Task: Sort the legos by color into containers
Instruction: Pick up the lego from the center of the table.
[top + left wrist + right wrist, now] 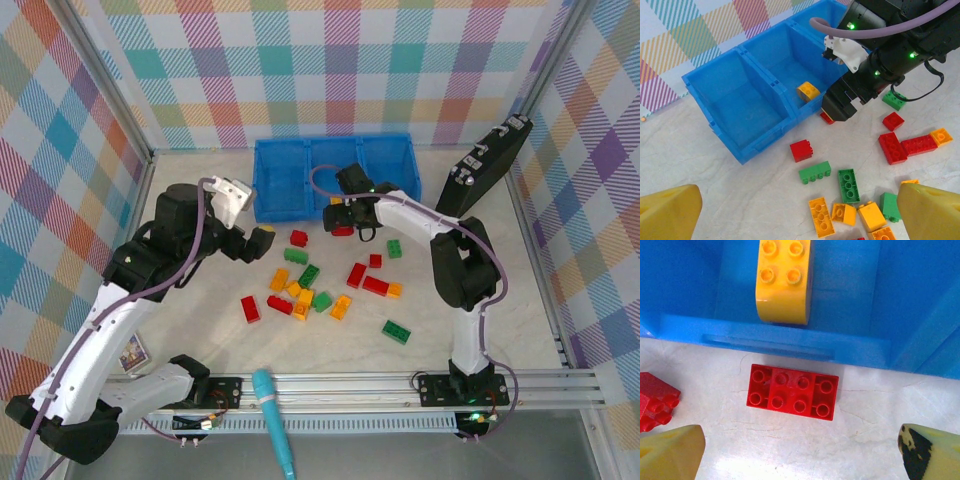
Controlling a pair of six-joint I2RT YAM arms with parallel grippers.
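Note:
My right gripper will go straight down, open, over the flat red brick (343, 231) (792, 391) until its fingers are on either side of the brick's short ends, because they are already wide around it.
The blue three-compartment bin (330, 175) stands at the back of the table. One yellow-orange brick (808, 90) lies in its middle compartment (784, 280). Red, green and orange bricks (310, 290) lie scattered in front of the bin. My right gripper (345, 216) hovers open at the bin's front wall, over a flat red eight-stud brick (792, 391); its yellow fingertips (670, 452) stand wide to either side and touch nothing. My left gripper (258, 240) hangs open above the left of the pile, over a green brick (815, 172) and orange bricks (821, 216), holding nothing.
A black case (490, 165) leans against the right wall. A teal marker (272, 410) rests on the front rail. A second red brick (655, 400) lies left of the right gripper. A lone green brick (396, 331) sits at the front right.

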